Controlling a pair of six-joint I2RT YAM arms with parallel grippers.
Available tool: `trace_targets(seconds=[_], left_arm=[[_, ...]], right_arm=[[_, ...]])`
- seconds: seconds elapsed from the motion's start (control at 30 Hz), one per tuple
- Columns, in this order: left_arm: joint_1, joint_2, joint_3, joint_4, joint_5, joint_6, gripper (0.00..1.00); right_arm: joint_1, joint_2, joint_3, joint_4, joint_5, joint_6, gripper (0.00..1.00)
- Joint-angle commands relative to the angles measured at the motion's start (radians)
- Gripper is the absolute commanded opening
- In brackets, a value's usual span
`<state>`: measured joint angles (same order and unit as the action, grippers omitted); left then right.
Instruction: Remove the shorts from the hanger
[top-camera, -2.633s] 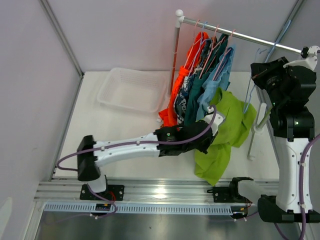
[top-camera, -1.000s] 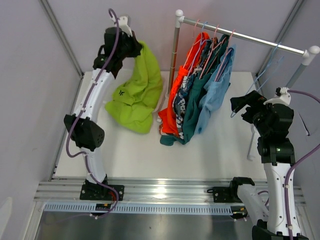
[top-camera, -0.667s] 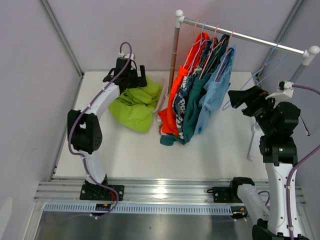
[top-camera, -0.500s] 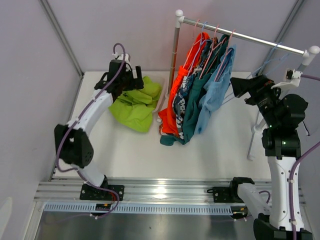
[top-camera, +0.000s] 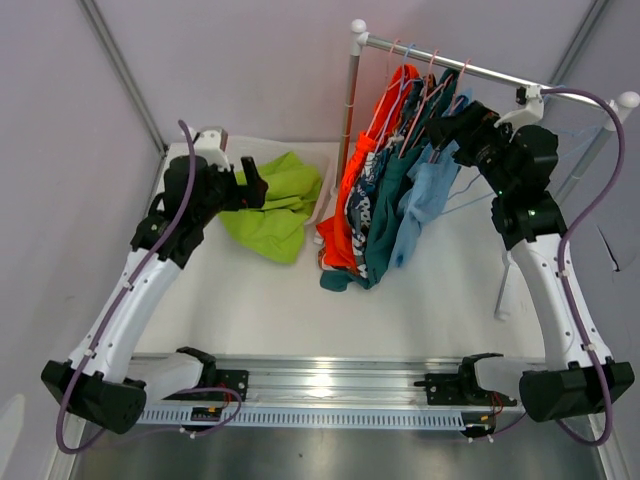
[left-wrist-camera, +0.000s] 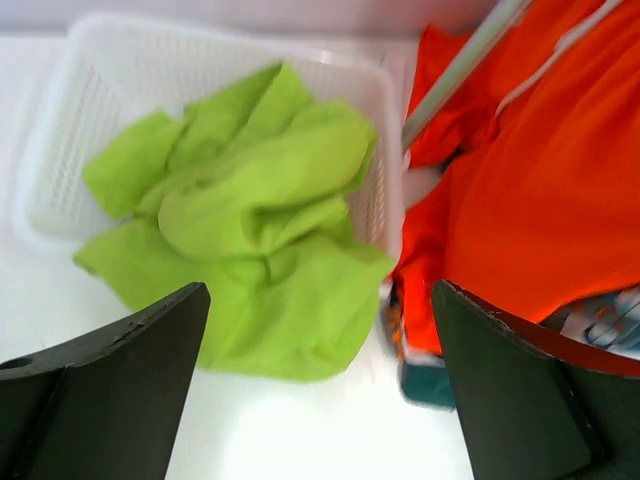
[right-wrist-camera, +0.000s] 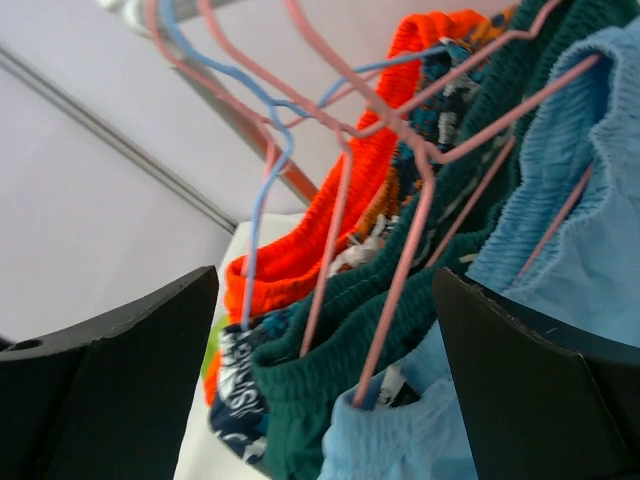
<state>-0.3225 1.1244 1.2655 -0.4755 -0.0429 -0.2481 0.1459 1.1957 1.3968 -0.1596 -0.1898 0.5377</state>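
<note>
The near arm (top-camera: 435, 154) (right-wrist-camera: 395, 295) of the light blue shorts' hanger is off-centre between my right gripper's fingers. I should move my right gripper to the right in the wrist view next, onto that arm.
Lime green shorts (top-camera: 272, 205) (left-wrist-camera: 255, 215) lie crumpled in a white basket (left-wrist-camera: 45, 120), spilling over its near rim. My left gripper (top-camera: 248, 182) (left-wrist-camera: 320, 400) hovers open above them, with nothing between its fingers. Light blue shorts (top-camera: 420, 200) (right-wrist-camera: 560, 260), dark teal shorts (top-camera: 388, 215) (right-wrist-camera: 330, 390), printed shorts (top-camera: 362, 200) (right-wrist-camera: 235, 395) and orange shorts (top-camera: 345, 225) (right-wrist-camera: 300, 260) (left-wrist-camera: 530, 200) hang on wire hangers (right-wrist-camera: 400, 270) from the rail (top-camera: 490, 73). My right gripper (top-camera: 455, 125) (right-wrist-camera: 325, 390) is open beside the light blue shorts' hanger, gripping nothing.
The rack's metal upright pole (top-camera: 349, 110) (left-wrist-camera: 455, 75) stands between the basket and the hanging shorts. A second rack post (top-camera: 600, 140) rises at the right behind my right arm. The grey walls close in at the back and left.
The left gripper opened and dropped the lime green shorts into the basket, then drew back toward the near left. The right gripper came down and swung left to the hangers.
</note>
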Motion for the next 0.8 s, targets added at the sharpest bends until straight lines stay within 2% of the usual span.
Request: trace_targets(seconds=[0.0,0.1,0.17,0.3,0.47,0.57,0.6,0.67,0.77], left_arm=[[-0.001,-0.046,-0.087,-0.023,0.034,0.043,0.99],[-0.001,-0.087,-0.149,0.004,0.035,0.043,0.99],[-0.001,-0.11,-0.179,0.024,0.074,0.038,0.99],[-0.001,-0.13,-0.228,0.078,0.115,0.02,0.99],[-0.049,-0.132,-0.221,0.094,0.15,0.039,0.99],[-0.082,-0.137,-0.21,0.1,0.14,0.04,0.99],[-0.09,-0.138,-0.207,0.097,0.137,0.038,0.99],[-0.124,-0.137,-0.18,0.086,0.133,0.04,0.99],[-0.223,-0.111,-0.112,0.078,0.143,0.064,0.99]], right_arm=[[0.007,0.022,0.057,0.038,0.098,-0.039,0.95],[0.009,0.042,0.048,0.049,0.125,-0.054,0.93],[0.011,0.056,0.047,0.046,0.138,-0.061,0.87],[0.011,0.099,0.048,0.052,0.135,-0.048,0.55],[0.012,0.134,0.082,0.038,0.087,-0.048,0.43],[0.014,0.146,0.093,0.032,0.073,-0.042,0.31],[0.014,0.146,0.094,0.031,0.075,-0.044,0.17],[0.014,0.139,0.097,0.026,0.082,-0.041,0.01],[0.014,0.114,0.094,0.031,0.092,-0.038,0.0]])
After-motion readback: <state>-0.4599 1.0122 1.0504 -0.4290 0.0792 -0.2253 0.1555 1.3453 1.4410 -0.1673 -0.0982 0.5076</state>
